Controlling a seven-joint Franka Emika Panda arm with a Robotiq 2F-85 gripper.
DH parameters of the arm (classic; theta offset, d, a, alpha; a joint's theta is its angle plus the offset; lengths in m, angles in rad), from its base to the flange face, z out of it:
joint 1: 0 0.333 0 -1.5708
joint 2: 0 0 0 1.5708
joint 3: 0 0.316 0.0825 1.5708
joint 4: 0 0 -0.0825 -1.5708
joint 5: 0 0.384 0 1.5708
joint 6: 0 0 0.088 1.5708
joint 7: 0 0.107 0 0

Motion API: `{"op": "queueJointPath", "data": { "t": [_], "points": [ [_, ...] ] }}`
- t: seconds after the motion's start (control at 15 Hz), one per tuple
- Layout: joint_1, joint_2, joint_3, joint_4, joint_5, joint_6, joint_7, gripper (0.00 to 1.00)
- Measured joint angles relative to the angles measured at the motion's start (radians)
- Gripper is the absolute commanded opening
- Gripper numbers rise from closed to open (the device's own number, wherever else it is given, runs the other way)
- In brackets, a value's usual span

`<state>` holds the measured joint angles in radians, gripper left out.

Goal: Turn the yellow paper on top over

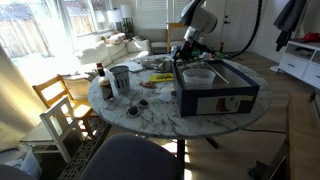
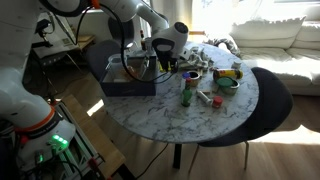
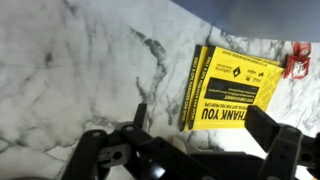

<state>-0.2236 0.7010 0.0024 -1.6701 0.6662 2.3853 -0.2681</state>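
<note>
Next, the gripper moves outward and down onto the yellow paper's near edge [image 3: 219, 125] by the THANK YOU text, since that edge still lies outward of its two spread fingers.
The yellow paper [image 3: 235, 85] lies flat on the white marble table [image 3: 70, 60], printed side up with black "THANK YOU" text. My gripper [image 3: 200, 114] hovers short of the paper's near edge, which still lies outward of the fingertips. Its two black fingers are spread wide, in the wrist view one to the left of the paper and one in front of its right part. Nothing is held between them. In both exterior views the gripper [image 1: 183, 57] [image 2: 165, 58] is low over the table, right beside the dark blue box [image 1: 215, 95]. In the first of those views the paper can be seen beside the box.
The dark blue box [image 2: 125, 75] holds a clear container [image 1: 197, 75]. Bottles [image 1: 103, 80], a tin can [image 1: 120, 78], a green bottle [image 2: 186, 92] and small items crowd the round table. A red object [image 3: 298, 60] lies past the paper. A wooden chair [image 1: 62, 105] stands by the table.
</note>
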Motion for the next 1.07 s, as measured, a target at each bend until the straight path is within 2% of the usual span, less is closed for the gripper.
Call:
{"op": "queueJointPath", "data": {
  "t": [0.2, 0.47, 0.6, 0.67, 0.8, 0.87, 1.0, 1.07],
  "points": [
    [-0.006, 0.086, 0.046, 0.067, 0.006, 0.076, 0.0, 1.0],
    [-0.033, 0.15, 0.089, 0.144, 0.006, 0.092, 0.0, 0.98],
    [-0.047, 0.171, 0.104, 0.175, 0.006, 0.092, 0.0, 0.94],
    [-0.052, 0.18, 0.11, 0.188, 0.006, 0.092, 0.0, 0.89],
    [-0.059, 0.196, 0.12, 0.209, 0.006, 0.092, 0.0, 0.85],
    [-0.06, 0.202, 0.123, 0.218, 0.006, 0.092, -0.001, 0.76],
    [-0.06, 0.215, 0.128, 0.231, 0.005, 0.092, -0.001, 0.8],
    [-0.06, 0.219, 0.129, 0.233, 0.004, 0.091, -0.001, 0.68]
  ]
}}
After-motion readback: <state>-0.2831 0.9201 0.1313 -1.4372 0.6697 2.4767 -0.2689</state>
